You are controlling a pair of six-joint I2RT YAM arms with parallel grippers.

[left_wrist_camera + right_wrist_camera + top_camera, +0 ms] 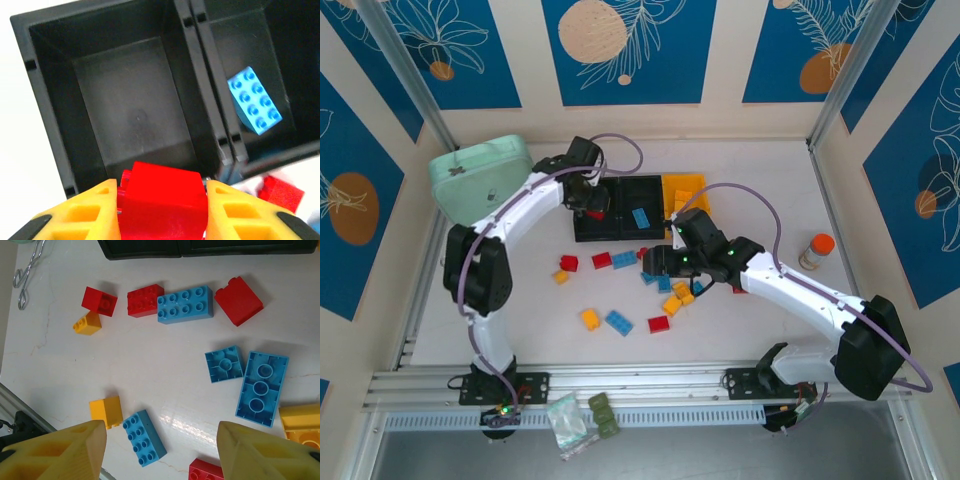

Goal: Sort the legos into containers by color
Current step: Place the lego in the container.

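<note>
The bare bottom of the empty black container (131, 109) lies below my left gripper, which should move down toward it to release the red lego apart from the blue lego.
My left gripper (593, 206) is shut on a red lego (162, 200) and holds it over the near edge of the left black container (135, 110), whose floor is bare. The middle black container (642, 195) holds one blue lego (254, 100). The yellow-orange container (684, 189) adjoins it on the right. My right gripper (162, 450) hangs open above loose legos on the table, among them a blue brick (144, 437), a yellow one (106, 411), a long blue one (185, 304) and two upturned blue ones (262, 388). Nothing sits between its fingers (65, 450).
A mint-green case (480, 175) sits at the back left beside the left arm. A small bottle with an orange cap (817, 250) stands at the right. A clear bag and dark green blocks (603, 415) lie at the near edge. Red legos (602, 260) lie before the bins.
</note>
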